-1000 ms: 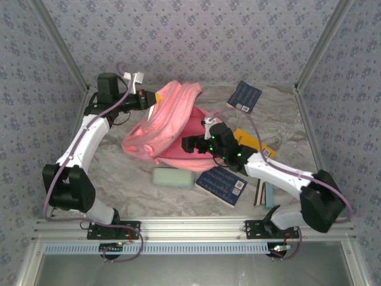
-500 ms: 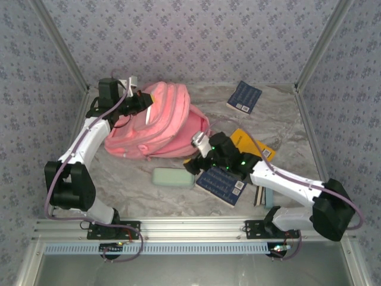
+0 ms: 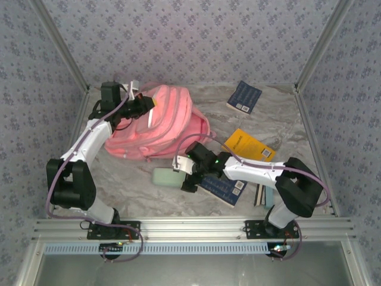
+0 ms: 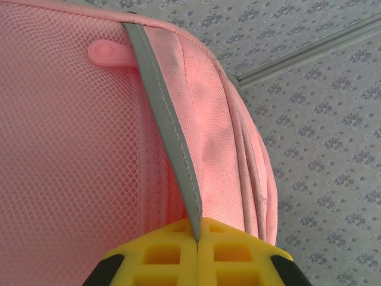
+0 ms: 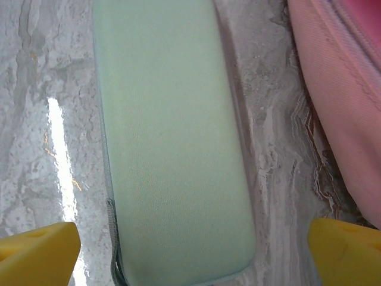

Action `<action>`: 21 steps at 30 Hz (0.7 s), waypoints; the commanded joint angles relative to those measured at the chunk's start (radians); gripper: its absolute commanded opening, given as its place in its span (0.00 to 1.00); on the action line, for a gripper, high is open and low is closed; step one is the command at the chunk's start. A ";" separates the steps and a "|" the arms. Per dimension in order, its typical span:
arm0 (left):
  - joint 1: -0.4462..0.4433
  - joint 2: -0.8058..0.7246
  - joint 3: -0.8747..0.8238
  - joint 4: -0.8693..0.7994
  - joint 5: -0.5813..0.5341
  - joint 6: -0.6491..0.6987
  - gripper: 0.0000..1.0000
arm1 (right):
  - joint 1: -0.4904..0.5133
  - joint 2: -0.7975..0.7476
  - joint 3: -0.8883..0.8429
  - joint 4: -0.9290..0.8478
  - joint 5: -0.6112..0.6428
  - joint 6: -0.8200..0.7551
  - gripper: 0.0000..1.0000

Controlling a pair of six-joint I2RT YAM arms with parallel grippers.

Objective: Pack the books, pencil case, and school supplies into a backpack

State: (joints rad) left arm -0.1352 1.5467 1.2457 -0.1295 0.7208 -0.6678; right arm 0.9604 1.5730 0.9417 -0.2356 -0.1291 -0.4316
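My right gripper's open fingers straddle both sides, so it will next go down onto the pencil case's rounded end and close across the width.
The pink backpack (image 3: 161, 125) is held by my left gripper at the back left of the table. My left gripper (image 3: 147, 109) is at its top edge, its yellow fingers (image 4: 166, 253) shut on a grey trim strip (image 4: 164, 113) of the backpack (image 4: 71, 137). The mint-green pencil case (image 3: 162, 177) lies in front of the backpack. My right gripper (image 3: 182, 172) hovers open over the right end of the pencil case (image 5: 169, 137), one yellow fingertip (image 5: 36, 247) on each side and not touching it. One navy book (image 3: 244, 96) lies at the back, a yellow book (image 3: 249, 145) mid-right, and another navy book (image 3: 225, 187) under the right arm.
Thin items stand on edge by the right arm's elbow (image 3: 264, 195). The backpack's pink edge (image 5: 339, 89) lies close beside the pencil case, with a narrow strip of marble table (image 5: 274, 149) between them. Patterned walls and metal posts enclose the table.
The backpack, still held by my left gripper, is now further left than a second ago. My right gripper has moved from the backpack's side down and left to the pencil case.
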 commanded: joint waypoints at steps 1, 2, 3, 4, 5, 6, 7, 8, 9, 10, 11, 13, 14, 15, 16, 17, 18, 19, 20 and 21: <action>0.009 -0.008 0.001 0.057 0.038 -0.022 0.00 | 0.001 0.024 0.004 0.000 -0.016 -0.092 1.00; 0.009 -0.008 0.003 0.056 0.039 -0.023 0.00 | -0.004 0.029 0.002 0.005 -0.020 -0.094 1.00; 0.009 -0.008 0.000 0.057 0.039 -0.025 0.00 | -0.011 0.035 0.002 0.007 -0.030 -0.098 1.00; 0.010 -0.009 0.000 0.060 0.041 -0.029 0.00 | -0.015 0.041 0.003 0.004 -0.035 -0.102 1.00; 0.011 -0.010 -0.001 0.062 0.042 -0.031 0.00 | -0.021 0.048 0.006 0.001 -0.041 -0.104 1.00; 0.011 -0.010 -0.002 0.063 0.043 -0.033 0.00 | -0.024 0.057 0.011 -0.004 -0.042 -0.108 1.00; 0.011 -0.011 -0.002 0.065 0.043 -0.035 0.00 | -0.024 0.065 0.016 -0.010 -0.042 -0.111 1.00; 0.012 -0.011 -0.002 0.067 0.045 -0.037 0.00 | -0.025 0.076 0.025 -0.019 -0.040 -0.116 1.00; 0.014 -0.011 -0.002 0.068 0.047 -0.039 0.00 | -0.025 0.085 0.032 -0.024 -0.042 -0.120 1.00; 0.015 -0.011 -0.002 0.072 0.047 -0.041 0.00 | -0.025 0.092 0.038 -0.029 -0.048 -0.119 1.00; 0.017 -0.009 -0.006 0.077 0.048 -0.045 0.00 | -0.025 0.100 0.045 -0.034 -0.057 -0.120 1.00; 0.020 -0.007 -0.010 0.089 0.052 -0.055 0.00 | -0.025 0.121 0.059 -0.041 -0.064 -0.121 1.00; 0.022 -0.006 -0.012 0.094 0.053 -0.059 0.00 | -0.026 0.133 0.067 -0.040 -0.064 -0.123 1.00; 0.022 -0.005 -0.014 0.098 0.055 -0.062 0.00 | -0.025 0.146 0.074 -0.042 -0.066 -0.123 1.00; 0.022 -0.005 -0.015 0.099 0.057 -0.063 0.00 | -0.021 0.157 0.080 -0.046 -0.073 -0.124 1.00; 0.022 -0.005 -0.015 0.099 0.057 -0.062 0.00 | -0.017 0.172 0.087 -0.052 -0.076 -0.123 1.00; 0.022 -0.005 -0.015 0.099 0.058 -0.062 0.00 | -0.011 0.186 0.092 -0.051 -0.077 -0.124 1.00; 0.023 -0.005 -0.015 0.099 0.057 -0.062 0.00 | -0.007 0.196 0.096 -0.051 -0.073 -0.121 1.00; 0.023 -0.004 -0.015 0.099 0.058 -0.062 0.00 | -0.003 0.208 0.101 -0.050 -0.072 -0.122 1.00; 0.024 -0.003 -0.015 0.099 0.057 -0.061 0.00 | 0.001 0.218 0.105 -0.046 -0.064 -0.121 1.00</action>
State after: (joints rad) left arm -0.1242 1.5467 1.2278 -0.0929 0.7483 -0.7231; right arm 0.9463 1.7569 1.0183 -0.2592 -0.1806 -0.5396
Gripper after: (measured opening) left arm 0.041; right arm 0.999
